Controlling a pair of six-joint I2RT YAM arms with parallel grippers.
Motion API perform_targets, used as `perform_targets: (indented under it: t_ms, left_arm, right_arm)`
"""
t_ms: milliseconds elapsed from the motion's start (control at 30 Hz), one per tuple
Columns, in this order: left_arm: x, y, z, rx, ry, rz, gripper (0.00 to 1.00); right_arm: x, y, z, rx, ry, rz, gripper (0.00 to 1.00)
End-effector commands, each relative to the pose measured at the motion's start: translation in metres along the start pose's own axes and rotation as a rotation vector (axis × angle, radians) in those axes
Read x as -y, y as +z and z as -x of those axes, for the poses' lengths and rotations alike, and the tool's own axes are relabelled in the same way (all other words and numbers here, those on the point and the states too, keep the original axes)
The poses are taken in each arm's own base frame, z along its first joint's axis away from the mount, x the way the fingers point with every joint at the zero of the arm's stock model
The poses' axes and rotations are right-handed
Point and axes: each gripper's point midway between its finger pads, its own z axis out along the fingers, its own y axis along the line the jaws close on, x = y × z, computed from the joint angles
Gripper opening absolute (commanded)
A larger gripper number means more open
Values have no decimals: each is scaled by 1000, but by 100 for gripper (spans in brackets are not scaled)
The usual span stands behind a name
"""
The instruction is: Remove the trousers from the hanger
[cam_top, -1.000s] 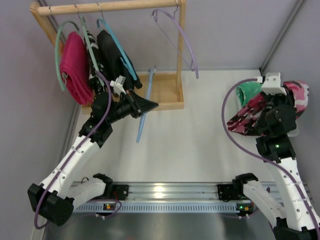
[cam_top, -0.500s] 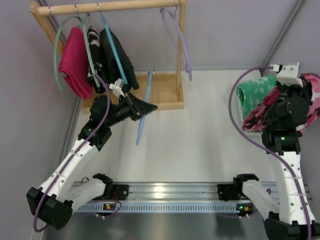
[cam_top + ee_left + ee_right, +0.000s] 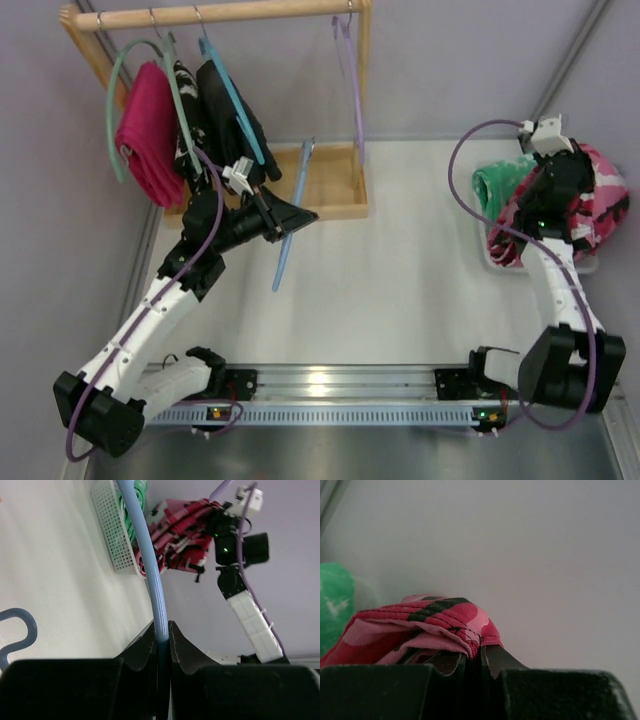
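My right gripper moves down and toward the green garment next, over the middle of the white basket, since the trousers (image 3: 603,195) bulge past the basket's side edge.
My left gripper (image 3: 287,216) is shut on the thin light-blue hanger (image 3: 297,175), holding it bare over the table in front of the rack. The left wrist view shows the hanger (image 3: 150,565) pinched between the jaws (image 3: 161,630), its rounded plastic end (image 3: 20,625) at lower left. At the far right, my right gripper (image 3: 565,200) is shut on the pink-red camouflage trousers (image 3: 603,195), which hang bunched over a white basket (image 3: 590,265). In the right wrist view a fold of the trousers (image 3: 420,625) is clamped in the gripper (image 3: 480,650).
A wooden rack (image 3: 230,12) at the back left carries a magenta garment (image 3: 150,130), a black garment (image 3: 225,110), teal hangers (image 3: 115,110) and a lilac hanger (image 3: 350,70). A green garment (image 3: 495,185) lies in the basket.
The right arm has carried the trousers down and back to the right, over the basket. The lilac hanger on the rack has swung. The left arm and the blue hanger have barely moved.
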Motion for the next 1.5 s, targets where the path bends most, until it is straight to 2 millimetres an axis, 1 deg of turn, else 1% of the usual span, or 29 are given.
perform_targets:
  t_ms: [0,133,200,233,300,333,367,433,500,600,633,700,767,800,833,900,967,1000,1067,1100,1167,1200,1233,1267,1300,1333,1367,1400,1467]
  left_arm:
    - [42,-4,10,25,127,-136,0]
    - [49,-5,10,17,161,-157,0]
    - [49,-4,10,15,172,-157,0]
    - [51,-4,10,16,175,-161,0]
    - [50,-3,10,14,174,-158,0]
    - [51,-2,10,13,175,-159,0]
    - [51,-3,11,14,176,-161,0]
    - [55,-3,11,13,181,-168,0]
    - [60,-4,13,17,192,-177,0]
    - [64,-5,15,23,209,-186,0]
    - [66,-5,16,28,214,-188,0]
    - [70,-6,20,42,234,-195,0]
    - [71,-6,22,52,245,-194,0]
    - [73,-6,23,60,249,-196,0]
    - [73,-6,24,63,249,-194,0]
    - [71,-5,24,66,240,-188,0]
    - [74,-7,25,75,237,-200,0]
    - [74,-6,26,80,235,-200,0]
    - [80,-8,29,98,231,-214,0]
    - [82,-9,31,109,231,-219,0]
    - [90,-10,37,141,231,-243,0]
    - [93,-11,38,151,236,-255,0]
    - [97,-11,41,163,241,-269,0]
    - [104,-13,46,184,251,-289,0]
    - [108,-13,48,195,255,-300,0]
    - [111,-13,51,204,248,-306,0]
    - [112,-11,56,222,241,-303,0]
    - [114,-11,58,230,237,-308,0]
    - [114,-9,61,237,221,-304,0]
  right_arm:
    - [-1,23,43,196,133,-30,0]
    - [-47,58,38,144,151,46,0]
    - [-71,63,33,123,145,124,0]
    - [-91,66,24,83,142,180,2]
    - [-109,67,13,30,146,239,13]
    - [-126,65,-1,-28,124,295,28]
    - [-133,63,-6,-52,141,320,35]
    - [-145,54,-17,-80,137,379,53]
    - [-151,42,-25,-107,137,427,61]
    - [-143,26,-28,-136,147,462,73]
    - [-134,20,-20,-122,164,471,81]
    - [-131,4,-27,-169,165,540,88]
    - [-107,-8,-12,-142,193,547,97]
    - [-108,-21,-11,-146,195,614,99]
    - [-87,-29,6,-95,222,608,99]
    - [-76,-54,20,-56,239,687,99]
    - [-61,-71,43,-1,285,743,99]
    - [-45,-84,70,81,322,782,99]
    - [-41,-107,83,79,395,872,99]
    - [-28,-124,110,160,446,940,99]
    - [-21,-151,135,181,587,1056,99]
    - [-19,-173,153,244,646,1161,99]
    - [-12,-180,173,293,759,1195,99]
    - [-9,-188,184,317,845,1236,99]
    - [-19,-200,181,315,908,1294,99]
    - [-17,-208,192,312,1019,1329,99]
    - [-15,-211,203,368,1052,1331,99]
    - [-21,-208,206,339,1083,1317,96]
    - [-38,-246,229,355,1071,1452,91]
